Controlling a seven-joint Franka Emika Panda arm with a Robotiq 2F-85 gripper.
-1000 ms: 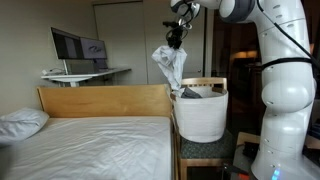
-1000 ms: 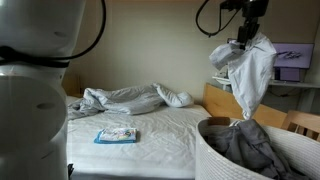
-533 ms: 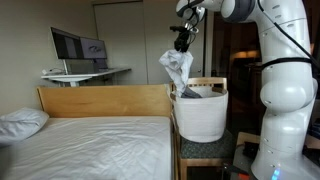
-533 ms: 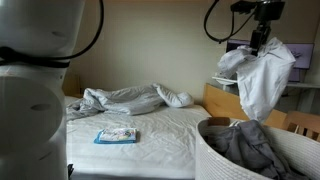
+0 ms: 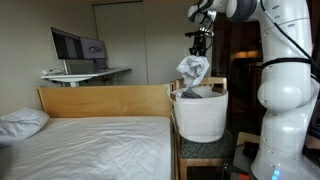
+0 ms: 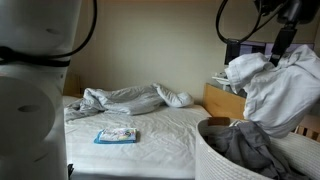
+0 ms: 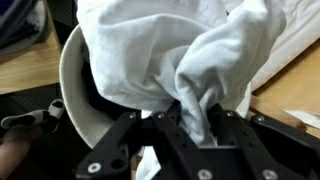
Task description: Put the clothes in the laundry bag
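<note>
My gripper will next move gently away from the bed, high over the laundry bag's opening (image 5: 204, 91) (image 7: 98, 98), and release the white garment, because the garment hangs toward the bag's rim on the bed side.
My gripper (image 5: 200, 50) is shut on a white garment (image 5: 192, 70) that hangs from it right over the laundry bag (image 5: 200, 118), its lower end at the rim. In the wrist view the fingers (image 7: 193, 112) pinch a fold of the white cloth (image 7: 170, 50) with the bag's rolled rim (image 7: 68, 80) below. From another angle the white garment (image 6: 275, 90) dangles above the bag (image 6: 215, 160), which holds a dark grey garment (image 6: 250, 148). A light grey blanket (image 6: 125, 98) lies crumpled on the bed.
The bed's wooden end board (image 5: 105, 100) stands beside the bag. A white pillow (image 5: 22, 123) lies on the bed, and a small blue-and-white packet (image 6: 116, 135) rests on the sheet. A desk with a monitor (image 5: 78, 46) stands behind. The white robot body (image 5: 285, 90) is close by.
The gripper has carried the white garment sideways from above the bed's end board to over the laundry bag, and lowered it slightly.
</note>
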